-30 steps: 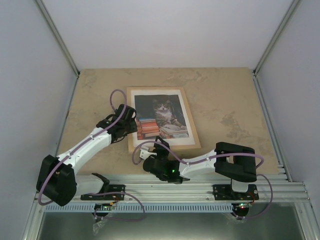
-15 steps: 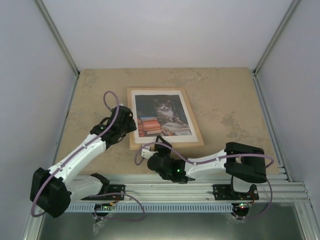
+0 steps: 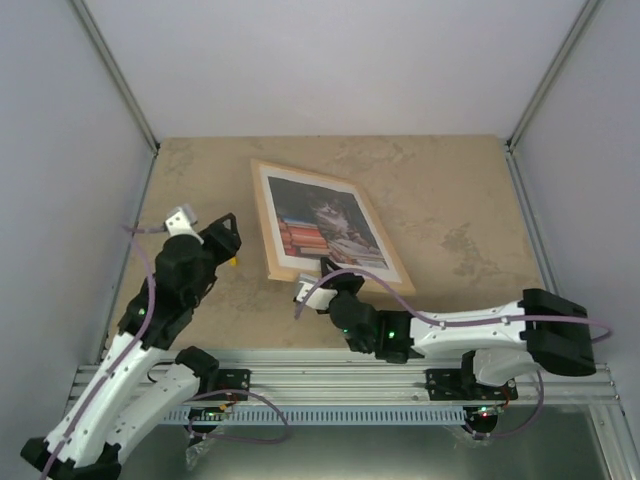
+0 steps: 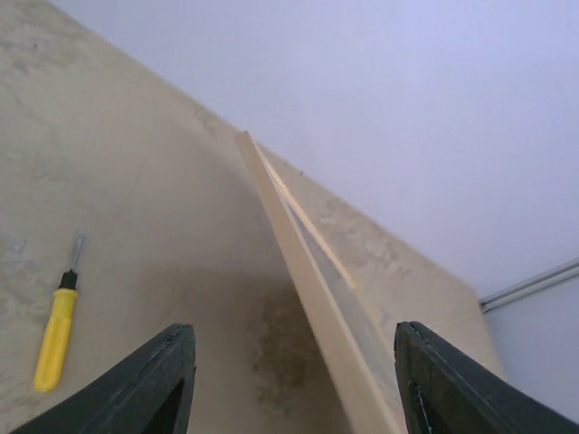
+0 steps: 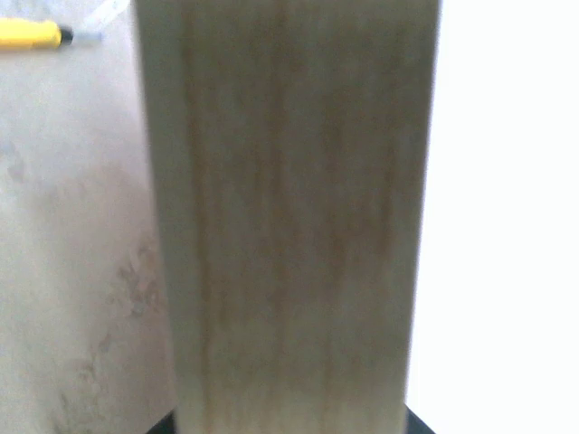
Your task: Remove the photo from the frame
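Observation:
My right gripper turns the frame over next, since its photo (image 3: 325,225) faces up. It then lowers the frame's near edge onto the table and releases the frame.
The frame (image 3: 262,215), thin pale wood, stands tilted with its near edge raised off the table, and the photo (image 3: 325,225) of a cat among books is in it. My right gripper (image 3: 325,272) is shut on the frame's near moulding. In the right wrist view that moulding (image 5: 289,226) fills the picture between the jaw tips (image 5: 289,420). My left gripper (image 3: 228,240) hangs open to the left of the frame, apart from it. The left wrist view shows its fingers (image 4: 163,380) spread wide and the frame's side edge (image 4: 308,280) beyond them.
A yellow-handled screwdriver (image 4: 56,334) lies on the beige tabletop left of the frame, just under the left gripper in the top view (image 3: 233,262). White walls close in the table on three sides. The arms' rail runs along the near edge.
The right gripper closed on the frame's near edge and raised it, tilting and turning the frame. The left gripper opened and drew back to the left, away from the frame's side.

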`<state>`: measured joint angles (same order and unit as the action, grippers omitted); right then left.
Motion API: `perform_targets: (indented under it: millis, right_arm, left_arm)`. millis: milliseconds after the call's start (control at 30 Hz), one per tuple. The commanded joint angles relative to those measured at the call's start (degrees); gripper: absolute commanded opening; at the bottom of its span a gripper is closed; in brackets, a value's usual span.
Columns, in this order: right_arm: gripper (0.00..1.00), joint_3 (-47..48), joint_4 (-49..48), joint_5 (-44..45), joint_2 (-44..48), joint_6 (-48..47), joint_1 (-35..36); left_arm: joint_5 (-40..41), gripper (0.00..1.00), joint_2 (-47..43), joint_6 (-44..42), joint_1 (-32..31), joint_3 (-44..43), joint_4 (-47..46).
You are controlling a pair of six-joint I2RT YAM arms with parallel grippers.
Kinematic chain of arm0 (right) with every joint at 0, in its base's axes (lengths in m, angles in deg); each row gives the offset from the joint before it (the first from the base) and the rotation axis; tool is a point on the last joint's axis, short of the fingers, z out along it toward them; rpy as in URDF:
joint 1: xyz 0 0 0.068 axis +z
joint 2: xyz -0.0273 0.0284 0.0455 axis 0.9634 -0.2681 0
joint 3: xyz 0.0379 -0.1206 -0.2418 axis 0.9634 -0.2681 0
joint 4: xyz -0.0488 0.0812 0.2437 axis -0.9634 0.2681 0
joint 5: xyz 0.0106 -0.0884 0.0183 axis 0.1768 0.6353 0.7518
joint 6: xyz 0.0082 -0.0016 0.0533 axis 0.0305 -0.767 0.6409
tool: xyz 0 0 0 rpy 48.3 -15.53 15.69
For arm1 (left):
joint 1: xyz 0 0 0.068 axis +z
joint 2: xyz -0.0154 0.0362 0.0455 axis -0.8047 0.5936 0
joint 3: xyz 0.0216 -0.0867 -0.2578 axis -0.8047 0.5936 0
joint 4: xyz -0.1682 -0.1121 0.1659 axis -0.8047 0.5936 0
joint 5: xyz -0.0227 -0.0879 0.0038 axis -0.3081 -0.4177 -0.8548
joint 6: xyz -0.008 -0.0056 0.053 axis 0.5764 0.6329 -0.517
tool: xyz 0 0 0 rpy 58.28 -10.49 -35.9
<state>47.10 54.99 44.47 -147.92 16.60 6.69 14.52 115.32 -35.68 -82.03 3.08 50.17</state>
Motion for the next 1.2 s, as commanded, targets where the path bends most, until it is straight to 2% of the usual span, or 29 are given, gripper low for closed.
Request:
perform_targets:
  millis: [0, 133, 233, 533, 933, 1167]
  right_arm:
    - [0.0, -0.84, -11.2, -6.16, 7.67, 6.4, -1.76]
    - [0.01, -1.15, -12.4, -9.93, 12.81, 11.22, -4.45]
    - [0.0, -1.76, -11.55, -15.29, 17.19, 19.08, -8.2]
    - [0.01, -6.31, -7.18, -23.69, 27.16, 51.57, -21.27]
    - [0.0, -13.94, -0.61, -24.6, 27.03, 91.57, -29.3]
    - [0.0, -18.72, 1.56, -22.7, 27.06, 107.47, -29.63]
  left_arm:
    - [1.4, 0.65, -5.82, 0.73, 0.13, 1.86, -2.02]
    - [1.21, 0.69, -8.33, 0.96, 0.15, 2.37, -2.43]
    - [0.31, 0.71, -8.45, 1.34, 0.15, 3.03, -3.24]
    - [-7.36, 0.78, -3.84, 4.0, 0.15, 7.88, -9.91]
    - [-17.12, 0.83, 2.29, 10.73, 0.15, 17.63, -23.87]
    - [-22.92, 0.84, 7.18, 14.7, 0.13, 22.74, -33.86]
